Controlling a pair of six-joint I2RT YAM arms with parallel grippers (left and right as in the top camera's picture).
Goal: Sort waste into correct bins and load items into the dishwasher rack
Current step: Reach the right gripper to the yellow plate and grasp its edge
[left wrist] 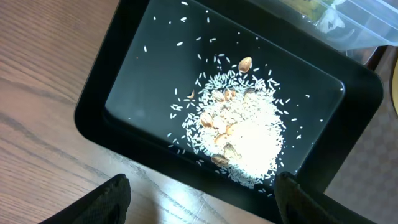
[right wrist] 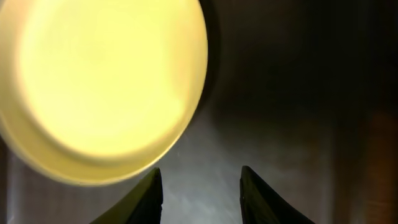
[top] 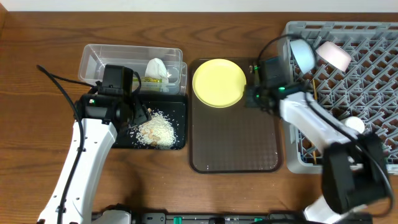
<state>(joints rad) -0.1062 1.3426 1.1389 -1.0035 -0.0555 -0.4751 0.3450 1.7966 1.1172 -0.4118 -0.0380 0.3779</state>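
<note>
To get astride the yellow plate's rim nearest the rack (top: pixel 373 81), my right gripper will lower toward the yellow plate (top: pixel 219 82) first.
The yellow plate (top: pixel 219 82) (right wrist: pixel 99 87) lies at the far left of a brown serving tray (top: pixel 233 146). My right gripper (top: pixel 250 96) (right wrist: pixel 202 183) hovers just past the plate's right rim, open, with only tray surface between its fingers. Rice scraps (top: pixel 157 130) (left wrist: pixel 239 134) are piled in the black tray (top: pixel 180 107) (left wrist: pixel 124 81). My left gripper (top: pixel 134 115) (left wrist: pixel 202 199) is open and empty over that tray's edge. The clear tub (top: pixel 93 59) holds a white napkin (top: pixel 157 67) and the wrapper (top: pixel 155 79). The grey rack (top: pixel 373 81) holds a blue bowl (top: pixel 303 55), a pink-white bowl (top: pixel 334 55) and a white cup (top: pixel 354 124).
The brown serving tray fills the gap between the black tray and the rack. Wooden table (top: pixel 37 124) (left wrist: pixel 43 124) shows to the left and along the front. My right arm (top: pixel 323 134) reaches across the rack's left side.
</note>
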